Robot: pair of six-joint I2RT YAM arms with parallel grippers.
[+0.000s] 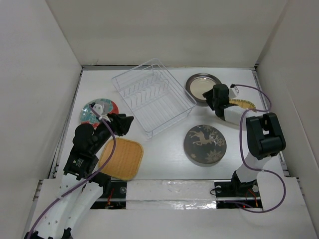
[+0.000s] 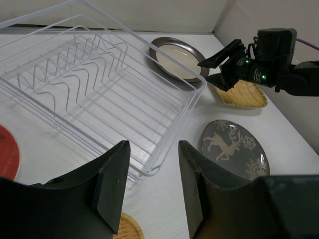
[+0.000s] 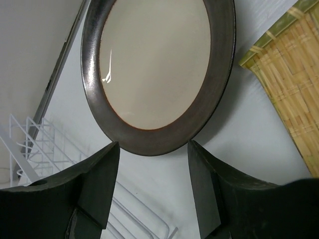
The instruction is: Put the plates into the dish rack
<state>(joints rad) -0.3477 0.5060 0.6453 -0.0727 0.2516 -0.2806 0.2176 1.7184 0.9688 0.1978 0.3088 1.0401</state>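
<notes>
To the right of my right gripper in the wrist view is the cream plate's raised rim (image 3: 203, 119) by the fan plate: I need to shift down that way, straddling it.
The clear wire dish rack (image 1: 152, 95) stands at the table's middle back and holds no plates; it also shows in the left wrist view (image 2: 94, 89). The dark-rimmed cream plate (image 1: 202, 86) lies right of it, also in the right wrist view (image 3: 157, 69). The deer plate (image 1: 205, 144) lies in front. The red-teal plate (image 1: 94, 112) is at the left, partly under the left arm. The yellow square plate (image 1: 121, 158) lies near the left base. The yellow fan plate (image 1: 242, 105) is partly under the right arm. My left gripper (image 1: 124, 124) is open and empty near the rack's front corner. My right gripper (image 1: 211, 99) is open, just short of the cream plate's rim.
White walls enclose the table on the left, back and right. The right arm's purple cable (image 1: 259, 94) loops above the fan plate. Bare table (image 1: 164, 154) lies between the square plate and the deer plate.
</notes>
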